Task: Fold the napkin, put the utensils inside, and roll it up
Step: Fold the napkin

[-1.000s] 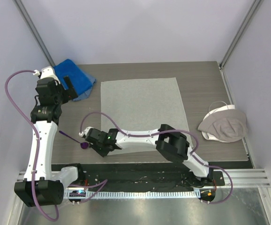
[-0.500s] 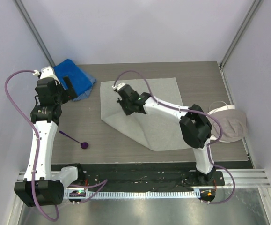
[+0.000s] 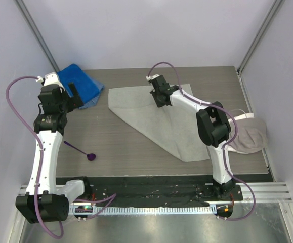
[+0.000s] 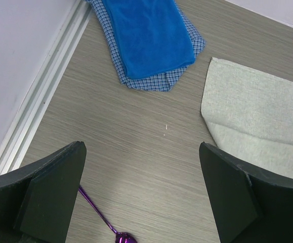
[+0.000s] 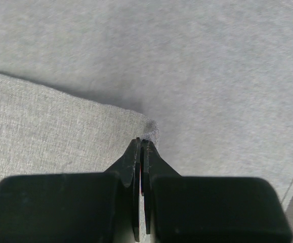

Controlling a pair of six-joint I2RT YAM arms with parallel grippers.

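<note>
My right gripper should move outward and to the right in the top view, over the napkin's far corner (image 3: 189, 86), and let go, because the held corner of the napkin still falls short.
The light grey napkin (image 3: 161, 121) lies on the table, partly folded over diagonally. My right gripper (image 3: 159, 98) is shut on a corner of the napkin (image 5: 151, 132) and holds it above the cloth near its far edge. The purple spoon (image 3: 83, 152) lies on the bare table at the left; it also shows at the bottom of the left wrist view (image 4: 103, 220). My left gripper (image 3: 75, 96) is open and empty, raised above the table between the spoon and the blue towel. The napkin's left corner shows in the left wrist view (image 4: 252, 121).
A bright blue towel (image 3: 80, 83) on a checked cloth lies at the far left corner. A beige-grey cloth with a white edge (image 3: 245, 134) sits at the right table edge. Walls close the back and both sides.
My right gripper carried the napkin's near-left corner from the near left, up and across toward the far edge, folding the cloth diagonally. The left arm and the spoon have not moved.
</note>
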